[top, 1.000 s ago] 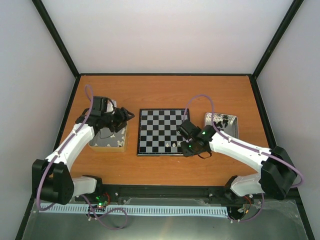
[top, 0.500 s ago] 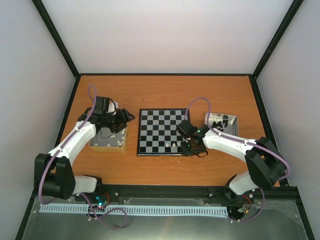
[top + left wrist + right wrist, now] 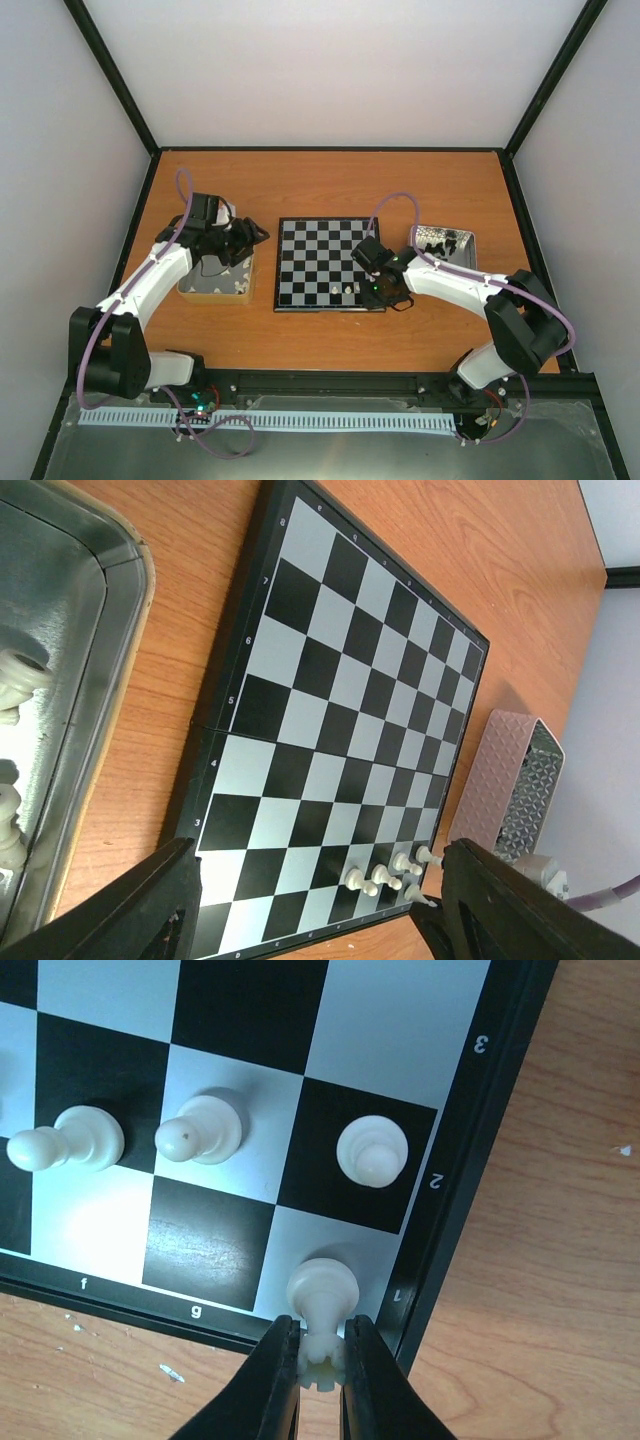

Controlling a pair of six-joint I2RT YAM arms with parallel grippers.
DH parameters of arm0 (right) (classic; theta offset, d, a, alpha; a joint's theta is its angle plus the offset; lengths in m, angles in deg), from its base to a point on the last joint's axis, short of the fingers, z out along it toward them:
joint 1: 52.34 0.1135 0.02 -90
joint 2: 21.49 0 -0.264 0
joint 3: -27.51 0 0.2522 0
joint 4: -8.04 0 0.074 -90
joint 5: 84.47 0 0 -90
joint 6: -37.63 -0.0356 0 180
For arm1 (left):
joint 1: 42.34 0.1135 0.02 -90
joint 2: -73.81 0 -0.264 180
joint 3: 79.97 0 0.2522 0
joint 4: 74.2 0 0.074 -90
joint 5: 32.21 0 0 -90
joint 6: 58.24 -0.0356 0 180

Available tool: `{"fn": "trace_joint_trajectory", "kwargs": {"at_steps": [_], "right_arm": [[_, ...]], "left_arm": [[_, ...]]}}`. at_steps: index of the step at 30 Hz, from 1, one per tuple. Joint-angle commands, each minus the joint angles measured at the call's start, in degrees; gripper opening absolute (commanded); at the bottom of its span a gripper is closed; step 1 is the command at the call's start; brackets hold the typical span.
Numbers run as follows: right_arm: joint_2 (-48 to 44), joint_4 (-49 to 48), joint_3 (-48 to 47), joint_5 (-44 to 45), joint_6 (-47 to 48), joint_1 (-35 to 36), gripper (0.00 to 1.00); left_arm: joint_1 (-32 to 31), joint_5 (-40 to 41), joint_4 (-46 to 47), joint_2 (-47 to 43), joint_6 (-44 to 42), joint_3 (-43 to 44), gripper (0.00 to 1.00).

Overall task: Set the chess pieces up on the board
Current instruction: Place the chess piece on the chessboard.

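The metal tin of white pieces lies below the empty left gripper and to its left in the top view, so the robot should swing that gripper down and that way next.
The board [image 3: 322,262] lies in the middle of the table, and it also shows in the left wrist view [image 3: 330,680] and the right wrist view [image 3: 230,1010]. My right gripper [image 3: 321,1355] is shut on the top of a cream-white rook [image 3: 322,1295]. The rook's base is over the pale corner square marked 1. Four white pawns [image 3: 200,1128] stand in the row beyond it. In the top view the right gripper [image 3: 377,290] is at the board's near right corner. My left gripper [image 3: 255,235] is open and empty, between the left tin and the board.
A metal tin [image 3: 215,285] left of the board holds white pieces [image 3: 15,670]. A second tin [image 3: 445,245] right of the board holds black pieces. Black frame rails edge the orange table.
My right gripper has shifted a little left and toward the board's near right corner with the rook in it. The left arm has barely moved.
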Motion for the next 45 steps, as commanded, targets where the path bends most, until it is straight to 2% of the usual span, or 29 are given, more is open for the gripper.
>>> {"fn": "trace_joint_trajectory", "kwargs": {"at_steps": [1,10,27,29,31,33,35,41,45], "right_arm": [[0.5,2.9,-1.2,-1.1,0.8,-0.4,0.09],[2.1,3.8,-2.6,-1.2,1.5,-0.4,0.16],[3.3,2.4,-3.0,1.5,0.8,-0.4,0.16],[3.0,2.7,-3.3,1.2,1.1,-0.4,0.21],[1.6,3.5,-3.8,0.8,1.3,-0.4,0.34],[-0.4,4.3,-4.7,1.0,1.5,-0.4,0.43],[-2.5,5.2,-5.8,1.5,1.5,-0.4,0.48],[-5.8,5.8,-8.8,5.2,1.0,-0.4,0.49],[-5.6,4.0,-8.7,5.8,0.7,-0.5,0.48]], "left_arm": [[0.0,1.0,-0.9,0.0,-0.9,2.5,0.66],[0.1,1.8,-1.1,-0.1,-1.1,2.4,0.66],[1.1,2.1,-1.7,-0.1,-1.9,2.6,0.66],[1.3,2.4,-2.0,0.0,-2.2,2.9,0.66],[1.7,3.2,-2.8,0.3,-2.9,3.7,0.66],[2.3,4.8,-4.4,0.4,-4.2,4.9,0.66],[3.5,7.7,-6.3,0.4,-5.4,5.7,0.67],[8.6,20.4,-10.8,2.0,-9.9,5.4,0.65],[8.9,31.5,-10.7,4.4,-11.1,4.1,0.53]]}}
